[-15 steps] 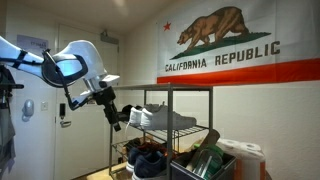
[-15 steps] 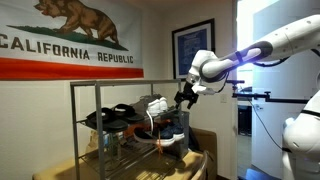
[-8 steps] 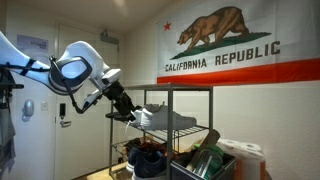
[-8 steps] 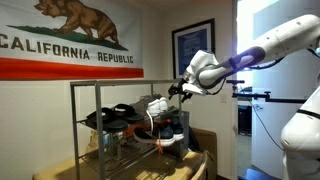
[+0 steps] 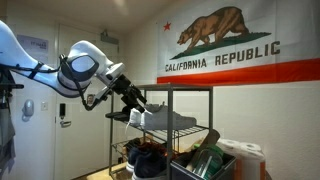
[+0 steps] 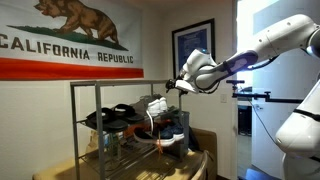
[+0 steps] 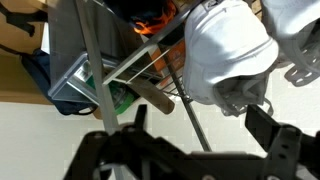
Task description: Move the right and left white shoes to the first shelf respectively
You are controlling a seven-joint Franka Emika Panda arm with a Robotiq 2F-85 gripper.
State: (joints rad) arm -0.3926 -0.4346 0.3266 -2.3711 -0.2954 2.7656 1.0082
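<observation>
My gripper will next move outward and down onto the white sneaker's near end point(image 5: 150, 121) point(image 7: 236, 90), because that end is below and outward of my gripper and its open fingers are still clear of it.
Two white shoes sit side by side on a middle wire tier of the dark metal rack; they show in both exterior views point(image 5: 165, 120) point(image 6: 157, 105). In the wrist view one shoe's toe point(image 7: 225, 50) fills the upper middle and the other shoe point(image 7: 295, 20) is at the top right. My gripper point(image 5: 135, 101) point(image 6: 173, 88) point(image 7: 200, 125) is open and empty. It hovers at the rack's end, just above and beside the shoes, not touching them. The first shelf point(image 5: 190, 89) point(image 6: 120, 84) is the rack's top tier, bare, about level with my gripper.
Dark shoes point(image 6: 115, 118) lie on the same tier further in, and more dark shoes point(image 5: 150, 160) on a lower tier. A dark grey bin point(image 5: 205, 162) and a white roll point(image 5: 245, 152) stand beside the rack. A rack post point(image 7: 100, 70) is close to my fingers.
My gripper has risen and swung towards the rack's end, from beside the shoes to just above them. It stays open. The shoes have not moved.
</observation>
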